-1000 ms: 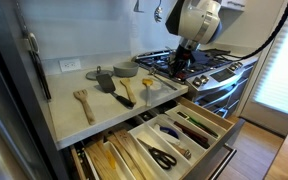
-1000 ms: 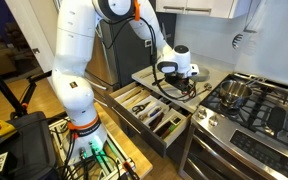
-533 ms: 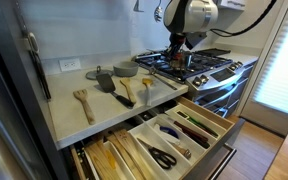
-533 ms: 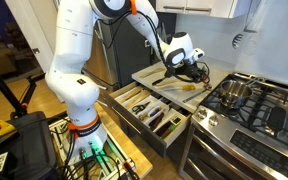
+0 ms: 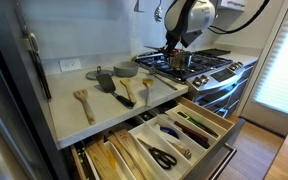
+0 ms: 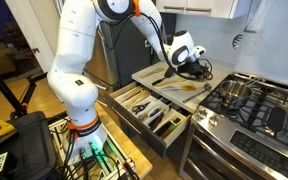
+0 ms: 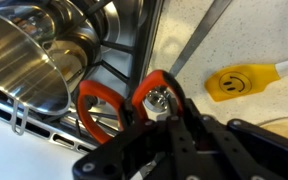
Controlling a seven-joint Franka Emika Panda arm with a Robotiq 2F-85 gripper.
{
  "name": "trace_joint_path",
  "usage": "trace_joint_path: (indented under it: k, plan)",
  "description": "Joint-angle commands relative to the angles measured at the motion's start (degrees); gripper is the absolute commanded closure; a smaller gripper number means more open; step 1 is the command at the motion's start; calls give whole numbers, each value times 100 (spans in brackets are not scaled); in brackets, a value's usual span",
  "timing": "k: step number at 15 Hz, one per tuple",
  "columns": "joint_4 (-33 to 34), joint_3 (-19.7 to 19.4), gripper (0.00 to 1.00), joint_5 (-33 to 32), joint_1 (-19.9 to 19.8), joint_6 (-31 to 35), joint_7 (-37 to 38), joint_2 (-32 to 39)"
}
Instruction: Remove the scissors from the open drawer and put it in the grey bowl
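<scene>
I will carry the scissors with my gripper outward next, away from the stove, over the open middle of the grey bowl (image 5: 124, 71) and let go there, since that bowl is near the back wall.
My gripper (image 5: 173, 55) hangs above the counter's end beside the stove; it also shows in an exterior view (image 6: 190, 62). In the wrist view the gripper (image 7: 170, 126) is shut on orange-handled scissors (image 7: 92, 101), whose blades are hidden behind the gripper. The grey bowl (image 5: 124, 71) sits on the counter near the back wall, to the side of the gripper. The open drawer (image 5: 220, 139) with its cream divider tray is pulled out below the counter and shows in both exterior views (image 6: 117, 96). A second, black-handled pair of scissors (image 5: 163, 157) lies in the tray.
A shiny steel pot (image 7: 24, 55) stands on the stove grate close to the gripper. A yellow smiley spatula (image 7: 246, 80) lies on the counter. Wooden and dark spatulas (image 5: 114, 88) lie near the bowl. The open drawer (image 5: 104, 160) also holds wooden utensils.
The gripper has risen from just above the counter edge and moved toward the back wall, with the orange scissors in it. The drawer and bowl have not moved.
</scene>
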Motion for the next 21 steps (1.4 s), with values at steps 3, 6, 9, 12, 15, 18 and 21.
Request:
trace_joint_path:
  k: [3,6,9,12,15,18,21]
  plan:
    - [788,617,97,-1436,-471,322,104,587]
    - [1705,832,97,-1782,-630,267,48,1165]
    - [2651,1377,97,-1700,-987,70,-127,1782]
    - [3631,1731,97,-1678,-1124,-172,-294,2464]
    - [4556,2009,97,-1627,-1215,-570,-474,3054]
    - [5322,2275,97,-1537,-1291,-1060,-720,3529]
    - [5934,2419,97,-1467,-1311,-1424,-911,3923]
